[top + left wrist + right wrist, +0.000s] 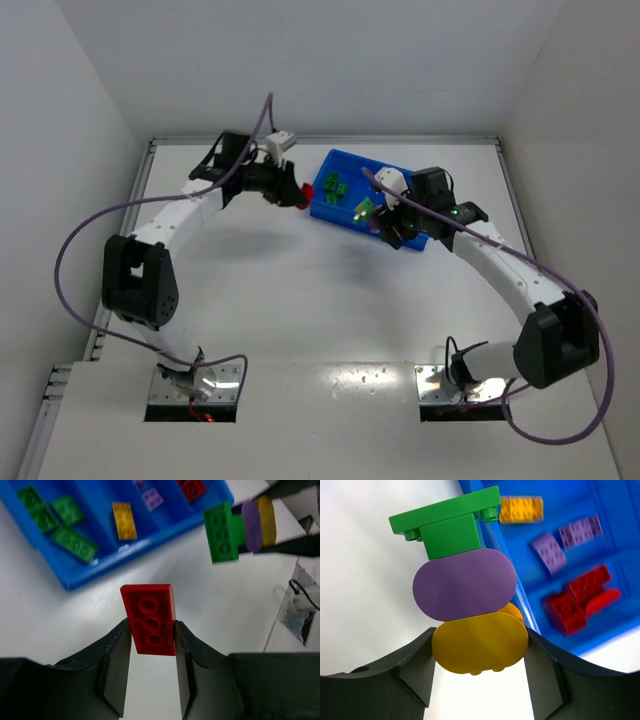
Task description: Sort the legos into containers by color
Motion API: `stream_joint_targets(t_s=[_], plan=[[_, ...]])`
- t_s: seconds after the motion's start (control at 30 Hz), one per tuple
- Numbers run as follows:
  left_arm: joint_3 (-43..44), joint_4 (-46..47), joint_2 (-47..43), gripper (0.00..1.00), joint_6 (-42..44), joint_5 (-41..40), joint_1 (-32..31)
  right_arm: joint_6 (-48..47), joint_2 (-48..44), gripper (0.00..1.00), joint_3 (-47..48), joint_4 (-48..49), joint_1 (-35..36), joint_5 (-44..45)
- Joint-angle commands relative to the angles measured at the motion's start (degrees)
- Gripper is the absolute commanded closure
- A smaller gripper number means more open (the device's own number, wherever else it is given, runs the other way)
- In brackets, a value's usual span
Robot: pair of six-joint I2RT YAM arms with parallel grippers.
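Observation:
I will next carry the red brick with my left gripper to the right in the top view, across the blue bin and over the red bricks in the bin's end section [194, 489].
My left gripper [152, 642] is shut on a red brick [149, 620] and holds it above the white table, just off the blue bin's [80, 575] near wall. In the top view this gripper [297, 194] is at the bin's [345, 158] left end. My right gripper [480, 652] is shut on the yellow end of a stack [464, 582] of yellow, purple and green pieces, beside the bin's [525, 555] edge. The stack also shows in the left wrist view [240, 527] and the top view [364, 210]. The bin's sections hold green bricks [65, 527], a yellow brick [124, 520], purple bricks [547, 552] and red bricks [580, 595].
White walls close in the table on the left, back and right. Purple cables loop off both arms. A metal mounting plate [300, 605] with a cable shows at the right of the left wrist view.

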Motion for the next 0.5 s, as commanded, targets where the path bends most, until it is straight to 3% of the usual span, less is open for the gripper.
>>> stream_joint_targets(t_s=[0.0,0.3,0.47], plan=[[10.2,8.7,6.1,0.89,-6.9,-7.6,-5.1,2.3,-6.5,1.0,-2.1,-3.8,-1.6,3.0],[37.6,13.7,30.8,0.88,-16.3,-2.2,-15.1,-7.1,-21.1,1.0,-9.2,-17.9,-2.2,3.0],[48.3,18.4,40.0,0.85,-21.9,1.5,-20.4,-9.1,-24.9,1.0,-10.0,-24.3,-2.2,4.7]])
